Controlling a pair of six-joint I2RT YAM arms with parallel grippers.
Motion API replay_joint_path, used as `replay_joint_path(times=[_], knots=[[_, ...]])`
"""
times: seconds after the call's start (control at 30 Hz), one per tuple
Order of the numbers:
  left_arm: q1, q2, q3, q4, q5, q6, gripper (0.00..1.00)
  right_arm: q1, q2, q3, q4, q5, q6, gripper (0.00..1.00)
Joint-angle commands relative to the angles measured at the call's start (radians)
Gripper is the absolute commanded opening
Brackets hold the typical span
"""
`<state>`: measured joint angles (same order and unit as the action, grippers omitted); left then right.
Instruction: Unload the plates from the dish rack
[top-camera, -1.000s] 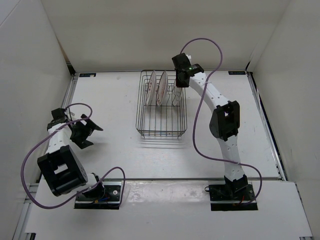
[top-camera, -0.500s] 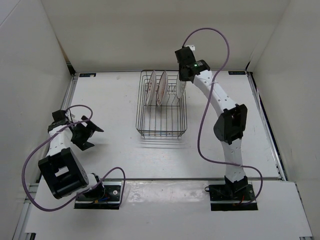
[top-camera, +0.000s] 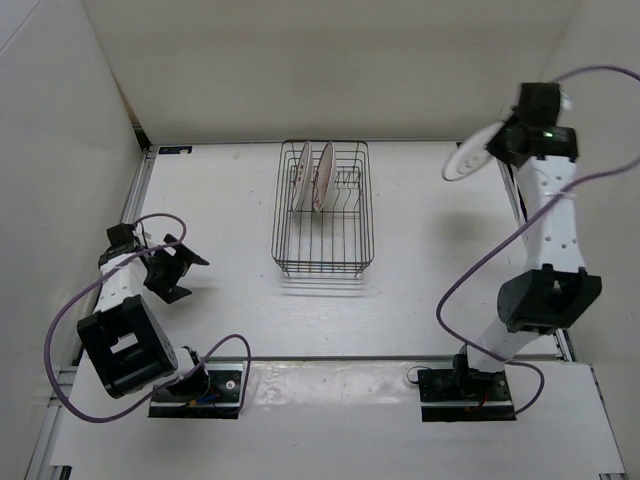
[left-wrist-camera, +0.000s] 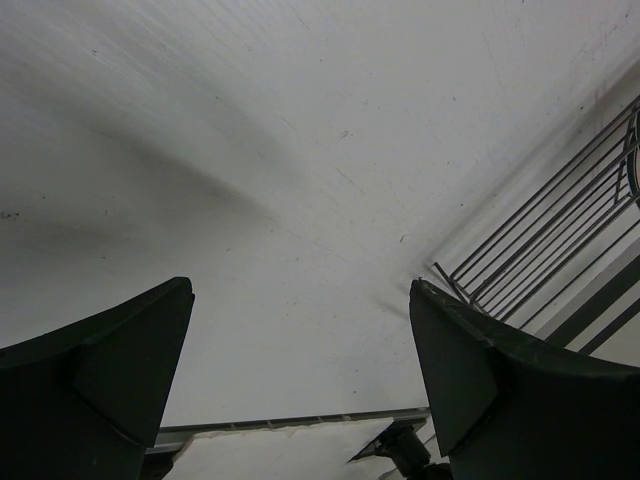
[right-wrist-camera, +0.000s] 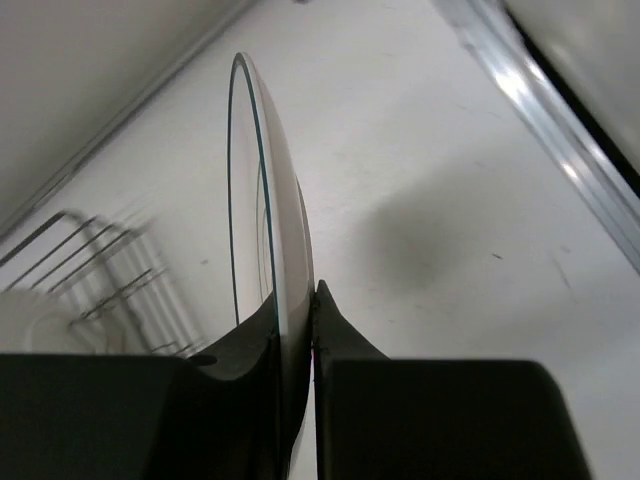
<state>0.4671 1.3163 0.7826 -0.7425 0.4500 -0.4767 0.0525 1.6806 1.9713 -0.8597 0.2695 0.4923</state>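
I should next move my right gripper's third white plate back and down onto the clear table (top-camera: 448, 238) (right-wrist-camera: 425, 265) beside the dish rack.
The dark wire dish rack (top-camera: 323, 232) sits at the table's middle back, with two white plates (top-camera: 314, 176) standing on edge in its far slots. My right gripper (top-camera: 497, 145) is lifted high over the right side of the table, shut on the rim of a third white plate (top-camera: 469, 158), blurred there. In the right wrist view this plate (right-wrist-camera: 270, 210) shows edge-on with a thin dark ring, pinched between the fingertips (right-wrist-camera: 335, 310). My left gripper (top-camera: 185, 270) stays open and empty at the left; its wrist view shows a corner of the rack (left-wrist-camera: 545, 250).
White walls enclose the table on the back and both sides. A metal rail (top-camera: 528, 245) runs along the right edge beneath the raised right arm. Purple cables loop from both arms.
My right arm has lifted the plate out of the rack's right slot and swung it up and far to the right. The left arm has barely moved.
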Motion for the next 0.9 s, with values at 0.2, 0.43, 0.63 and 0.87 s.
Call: replay_joint_path(times=[0.2, 0.43, 0.63, 0.87], knots=[[-0.001, -0.008, -0.014, 0.054, 0.030, -0.028, 1.00, -0.289, -0.026, -0.175, -0.016, -0.364, 0.015, 0.00], [-0.002, 0.017, 0.017, 0.048, 0.039, -0.048, 1.00, -0.313, -0.075, -0.478, 0.188, -0.487, 0.057, 0.00], [-0.001, 0.018, 0.004, 0.045, 0.038, -0.053, 1.00, -0.324, -0.035, -0.563, 0.225, -0.569, 0.052, 0.00], [-0.002, 0.018, -0.012, 0.048, 0.027, -0.074, 1.00, -0.345, 0.008, -0.660, 0.229, -0.608, 0.075, 0.00]])
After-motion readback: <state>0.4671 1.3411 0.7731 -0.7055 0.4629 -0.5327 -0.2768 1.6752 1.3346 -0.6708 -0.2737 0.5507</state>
